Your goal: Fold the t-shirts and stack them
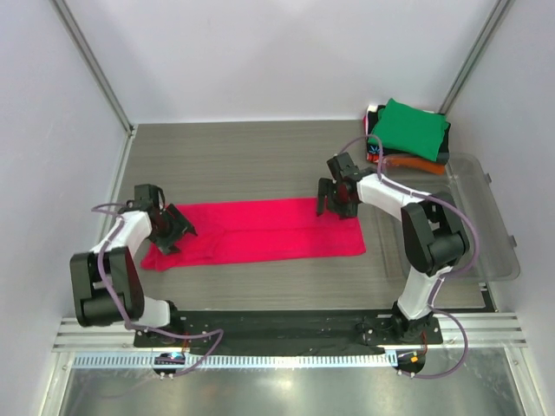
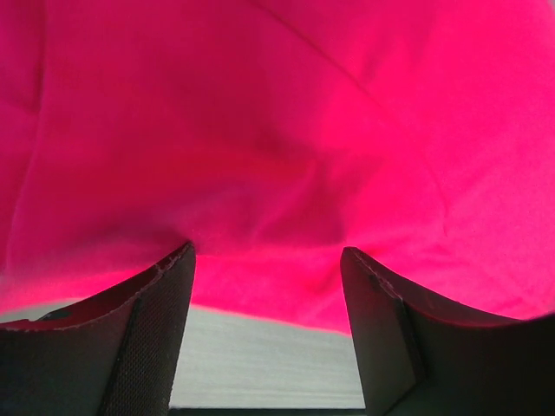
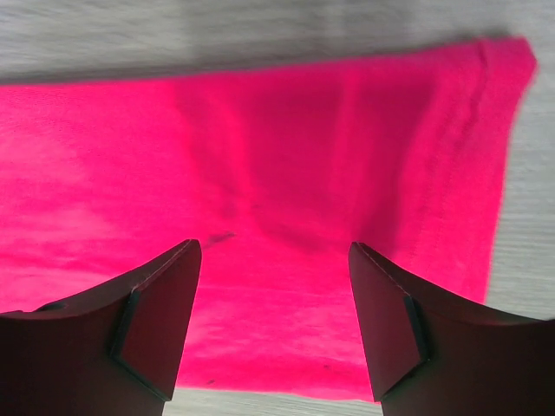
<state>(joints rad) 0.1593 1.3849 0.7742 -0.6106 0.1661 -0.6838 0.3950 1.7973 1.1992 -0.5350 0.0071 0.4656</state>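
I should next use my right gripper to sweep the crosswise folded t-shirt's bin-side end back and to the left in the top view to the black bar, closing on it.
The crimson-pink t-shirt lies flat on the table, folded into a long band. It fills the left wrist view and the right wrist view. My left gripper is open at the band's left end, its fingers just over the cloth's edge. My right gripper is open over the band's far right edge, its fingers apart above the cloth. A stack with a folded green shirt on top of orange and black ones sits at the back right.
A clear plastic bin stands at the right, beside the right arm. White walls close in the back and both sides. A black rail runs along the near edge.
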